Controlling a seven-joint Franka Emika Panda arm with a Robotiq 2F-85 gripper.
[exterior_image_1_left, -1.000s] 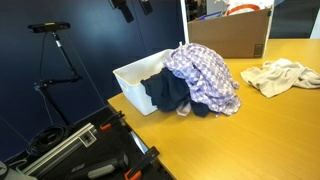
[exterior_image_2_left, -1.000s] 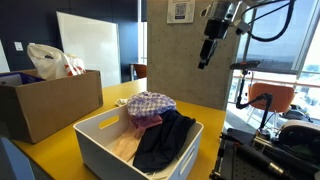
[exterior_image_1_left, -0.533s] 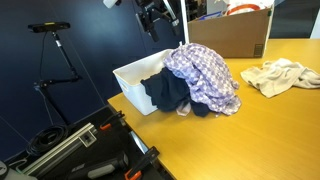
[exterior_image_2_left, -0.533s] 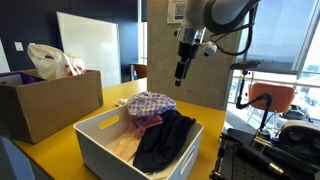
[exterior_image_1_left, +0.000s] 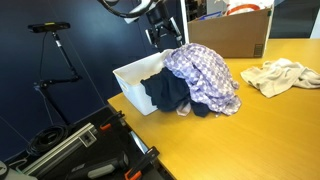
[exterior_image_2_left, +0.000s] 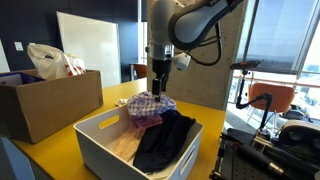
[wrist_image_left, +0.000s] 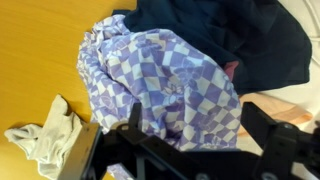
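Note:
My gripper will move down, still open, onto the checked cloth's raised end (wrist_image_left: 212, 118) over the bin, because that end of the cloth stands above the navy garment (wrist_image_left: 225, 35), between my fingers.
My gripper (wrist_image_left: 198, 125) is open and empty, hanging above the clothes in a white bin (exterior_image_1_left: 131, 80) (exterior_image_2_left: 100, 143). In the wrist view its two dark fingers frame a purple and white checked cloth (wrist_image_left: 165, 85), which drapes over the bin's edge (exterior_image_1_left: 205, 75) (exterior_image_2_left: 150, 105). A dark navy garment (wrist_image_left: 225, 35) lies beside it in the bin (exterior_image_1_left: 168, 95) (exterior_image_2_left: 165, 140). The gripper shows above the bin in both exterior views (exterior_image_1_left: 160, 38) (exterior_image_2_left: 158, 82).
The bin stands on a yellow wooden table (exterior_image_1_left: 260, 130). A crumpled white cloth (exterior_image_1_left: 280, 75) (wrist_image_left: 40, 140) lies on the table. A cardboard box (exterior_image_1_left: 228, 35) (exterior_image_2_left: 45, 105) holds a plastic bag (exterior_image_2_left: 50, 60). A tripod (exterior_image_1_left: 55, 60) and black equipment (exterior_image_1_left: 85, 150) stand beyond the table edge.
The arm has swung across and come down from high up to just above the checked cloth in the bin. The clothes have not moved.

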